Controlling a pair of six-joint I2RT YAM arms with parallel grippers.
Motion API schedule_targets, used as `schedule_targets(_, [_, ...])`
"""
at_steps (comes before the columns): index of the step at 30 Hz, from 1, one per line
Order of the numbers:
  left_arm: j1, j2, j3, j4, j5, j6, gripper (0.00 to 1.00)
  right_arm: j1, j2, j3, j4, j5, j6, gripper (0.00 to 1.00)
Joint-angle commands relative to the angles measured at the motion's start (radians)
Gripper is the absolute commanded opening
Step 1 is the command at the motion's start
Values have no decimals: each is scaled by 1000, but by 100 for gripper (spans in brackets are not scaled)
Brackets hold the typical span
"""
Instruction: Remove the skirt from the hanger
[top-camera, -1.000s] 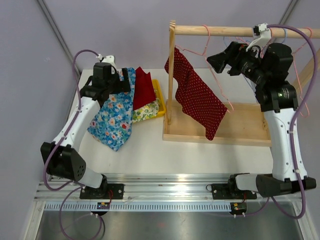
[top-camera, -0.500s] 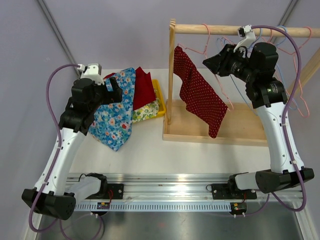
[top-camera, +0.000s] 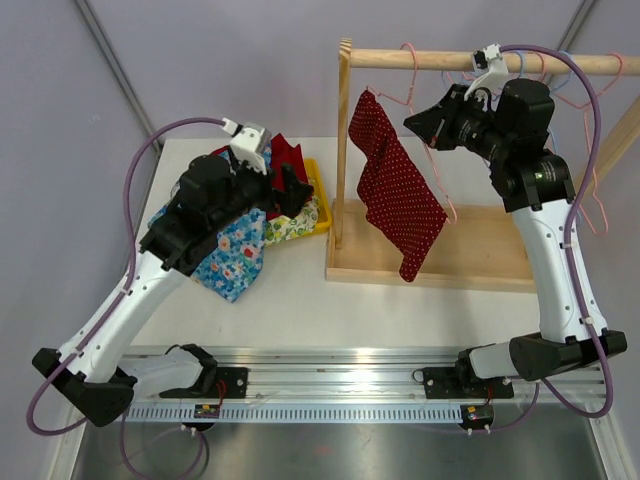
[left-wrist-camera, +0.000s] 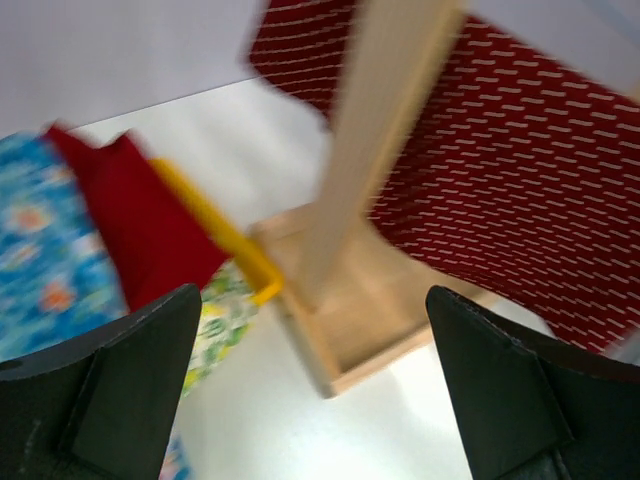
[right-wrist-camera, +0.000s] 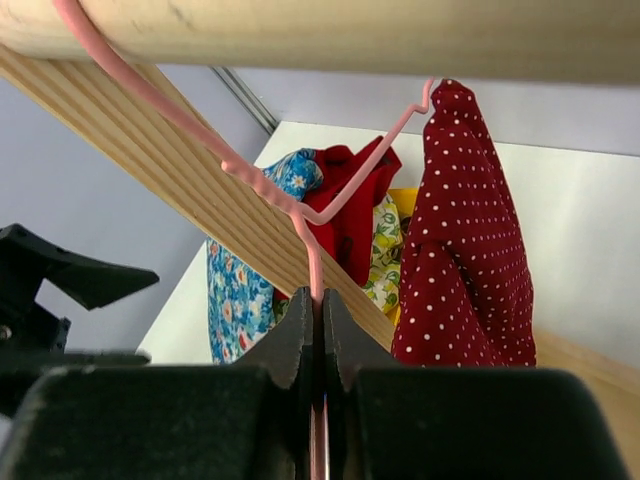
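I'll move my left gripper right in the top view next, past the rack's post onto the skirt's post-side edge, as one skirt corner is still pinned.
A dark red polka-dot skirt (top-camera: 395, 195) hangs from a pink wire hanger (top-camera: 410, 80), which is hooked over the wooden rod (top-camera: 480, 62). One corner of the skirt is pinned at the hanger's left end, and the rest droops toward the rack's base. In the right wrist view my right gripper (right-wrist-camera: 317, 300) is shut on the hanger (right-wrist-camera: 270, 190) wire just below its neck, with the skirt (right-wrist-camera: 465, 230) to its right. My left gripper (top-camera: 295, 185) is open and empty in the air left of the rack's post. In its own view the gripper (left-wrist-camera: 320, 400) faces the skirt (left-wrist-camera: 520, 180).
The wooden rack has an upright post (top-camera: 343, 150) and a base tray (top-camera: 480, 262). Left of it lie a blue floral cloth (top-camera: 235, 250), a red cloth (top-camera: 290, 160) and a yellow tray (top-camera: 318, 195). More wire hangers (top-camera: 590, 130) hang at the rod's right end.
My right gripper has closed on the pink hanger's wire. My left arm has swung right from the cloth pile toward the rack's post, staying open. The skirt has shifted slightly.
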Motion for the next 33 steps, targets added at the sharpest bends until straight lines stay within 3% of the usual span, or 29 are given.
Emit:
schedule_targets(1, [-103, 11, 37, 178, 128, 30, 99, 7, -7, 99, -29, 19, 37, 0])
schedule_targets(5, [-207, 46, -15, 351, 250, -17, 99, 9, -56, 155, -77, 5, 43, 0])
schedule_targets(12, [-315, 219, -20, 601, 259, -79, 99, 9, -176, 141, -126, 4, 68, 0])
schedule_targets(20, [-369, 402, 86, 692, 276, -116, 97, 7, -290, 87, -134, -38, 137, 0])
schedule_targets(24, [-378, 446, 125, 715, 279, -132, 27, 7, -320, 64, -143, -47, 141, 0])
schedule_targets(25, [-385, 448, 129, 714, 277, -137, 4, 7, -329, 58, -143, -39, 140, 0])
schedule_targets(30, [-427, 379, 79, 633, 218, -108, 0, 9, -343, 20, -139, -12, 117, 0])
schedule_targets(33, [-482, 271, -81, 613, 152, -82, 0, 9, -342, 12, -128, 16, 103, 0])
